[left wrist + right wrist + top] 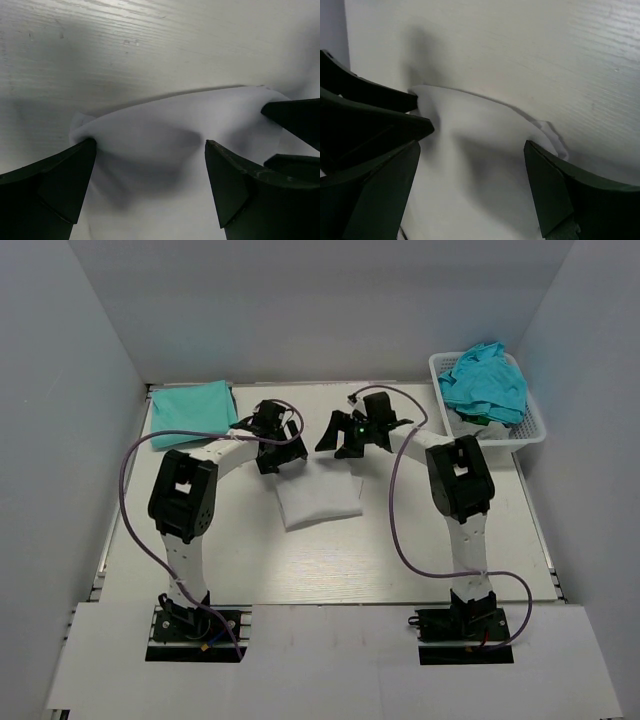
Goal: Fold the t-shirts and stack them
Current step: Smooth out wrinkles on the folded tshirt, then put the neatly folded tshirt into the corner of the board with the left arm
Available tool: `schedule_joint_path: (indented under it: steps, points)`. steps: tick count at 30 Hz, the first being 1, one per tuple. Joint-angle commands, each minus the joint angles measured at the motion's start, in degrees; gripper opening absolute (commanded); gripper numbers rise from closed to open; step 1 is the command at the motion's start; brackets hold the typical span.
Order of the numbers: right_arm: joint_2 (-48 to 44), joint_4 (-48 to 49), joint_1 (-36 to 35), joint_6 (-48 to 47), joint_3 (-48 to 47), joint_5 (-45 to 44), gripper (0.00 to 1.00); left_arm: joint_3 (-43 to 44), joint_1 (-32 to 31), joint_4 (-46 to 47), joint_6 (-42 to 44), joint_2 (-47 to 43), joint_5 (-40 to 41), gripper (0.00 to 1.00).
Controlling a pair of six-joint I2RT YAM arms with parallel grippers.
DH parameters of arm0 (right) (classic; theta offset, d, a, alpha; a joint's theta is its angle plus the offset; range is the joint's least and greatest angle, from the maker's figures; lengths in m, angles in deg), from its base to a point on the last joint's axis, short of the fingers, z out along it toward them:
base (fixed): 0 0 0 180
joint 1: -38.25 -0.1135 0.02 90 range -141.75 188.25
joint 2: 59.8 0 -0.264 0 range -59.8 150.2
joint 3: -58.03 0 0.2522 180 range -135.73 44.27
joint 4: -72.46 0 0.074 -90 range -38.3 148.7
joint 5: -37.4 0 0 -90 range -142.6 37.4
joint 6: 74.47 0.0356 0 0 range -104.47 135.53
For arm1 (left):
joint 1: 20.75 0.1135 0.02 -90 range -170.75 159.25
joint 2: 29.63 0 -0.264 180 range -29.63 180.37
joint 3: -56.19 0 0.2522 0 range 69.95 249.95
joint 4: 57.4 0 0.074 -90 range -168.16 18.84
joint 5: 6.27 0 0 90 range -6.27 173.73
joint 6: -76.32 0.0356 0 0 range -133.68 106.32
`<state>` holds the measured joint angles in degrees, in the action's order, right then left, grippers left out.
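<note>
My left gripper moves back toward the white t-shirt's near corner and down onto the white t-shirt's edge facing the teal one next, because it already lies folded.
A folded white t-shirt (318,498) lies at the table's middle. My left gripper (279,447) hovers over its far left corner, jaws wide open, with only the white t-shirt (165,165) below them. Over the far right corner my right gripper (350,437) also stands open above the white t-shirt (480,175), holding nothing. A folded teal t-shirt (192,403) lies flat at the far left. More teal t-shirts (485,383) are heaped in the basket.
A white lattice basket (528,427) stands at the far right by the wall. Grey walls close the table on three sides. Purple cables loop from both arms. The right gripper's finger (295,117) shows in the left wrist view.
</note>
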<state>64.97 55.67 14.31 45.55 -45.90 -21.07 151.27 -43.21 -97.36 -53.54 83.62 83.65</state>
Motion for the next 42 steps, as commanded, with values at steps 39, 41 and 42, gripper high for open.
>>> schedule_joint_path:
  steps: [39, 41, 42]
  points:
    - [-38.72, 12.26, 2.41, -1.81, 41.56, -11.14, 0.90, -16.89, -2.33, -0.26, 3.12, -8.23, -5.81, 0.83]
    - [-40.21, 11.56, 2.41, -1.81, 42.27, -11.83, 0.90, -16.29, -2.94, -0.26, 2.60, -5.77, -4.33, 0.72]
    - [-40.65, 11.12, 2.41, -1.81, 42.71, -12.19, 0.90, -16.28, -2.94, -0.96, 2.59, -4.98, -3.80, 0.67]
